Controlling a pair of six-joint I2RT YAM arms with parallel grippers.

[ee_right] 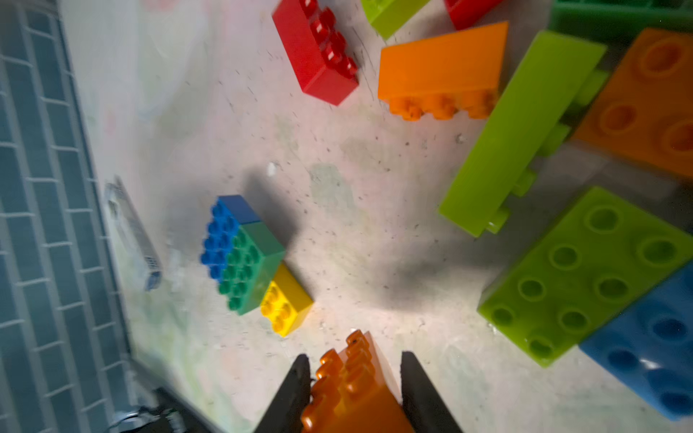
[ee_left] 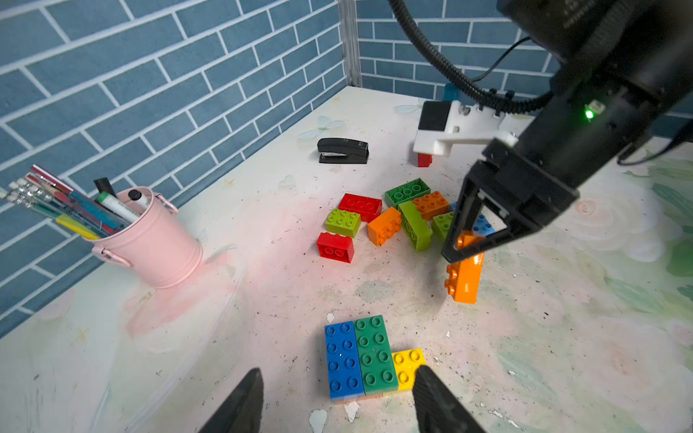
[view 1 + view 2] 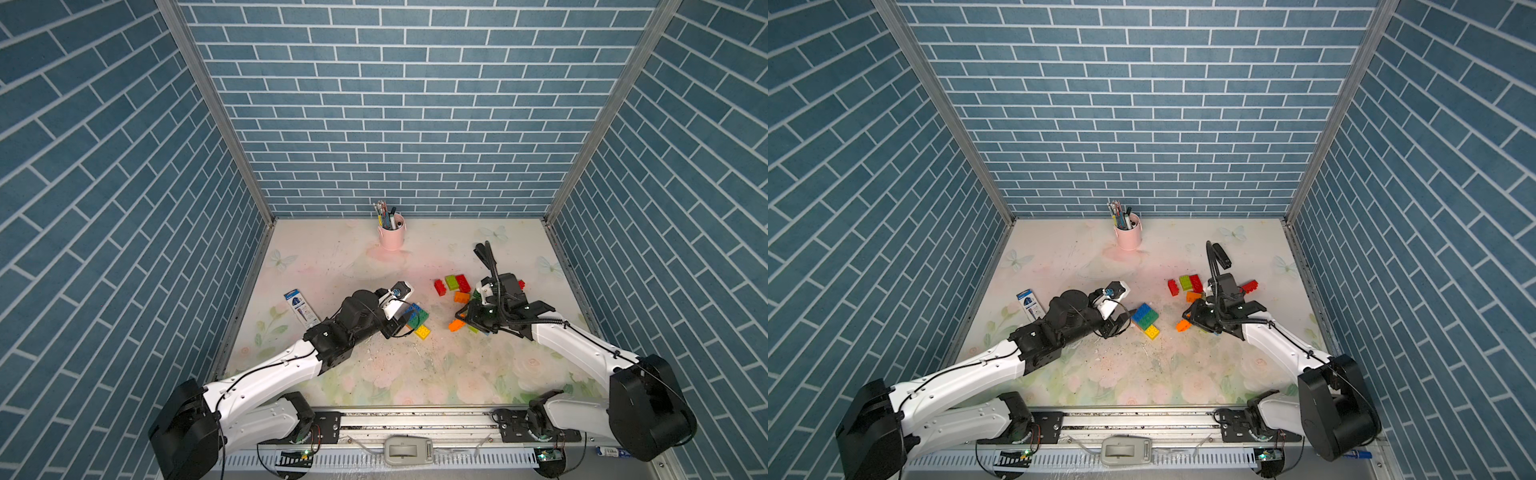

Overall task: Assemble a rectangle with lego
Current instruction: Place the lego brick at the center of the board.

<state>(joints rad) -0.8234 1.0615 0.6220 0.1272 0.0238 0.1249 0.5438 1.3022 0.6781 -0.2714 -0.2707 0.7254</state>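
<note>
My right gripper needs to move down and a little back next and let go of the orange brick point(image 1: 348, 390), because the bare tabletop short of the pile is below it and a little back.
A joined block of lego point(image 2: 360, 356), blue and green bricks side by side over an orange layer with a yellow brick beside the orange, lies on the table in both top views point(image 3: 1145, 320) point(image 3: 417, 322). My left gripper point(image 2: 337, 378) is open just short of it, gripping nothing; one finger overlaps the yellow brick's edge. To the right, my right gripper point(image 1: 356, 369) is shut on an orange brick point(image 1: 348, 390), which hangs tilted just above the table point(image 2: 465, 277) point(image 3: 1182, 325). Behind that lies a loose pile of lego point(image 2: 393, 217) in red, lime, orange, green and blue.
A pink cup of pens point(image 3: 1128, 237) stands at the back centre. A black stapler point(image 2: 343, 150) lies behind the pile at the back right. A blue-and-white packet point(image 3: 1030, 304) lies by the left wall. Brick-patterned walls close three sides.
</note>
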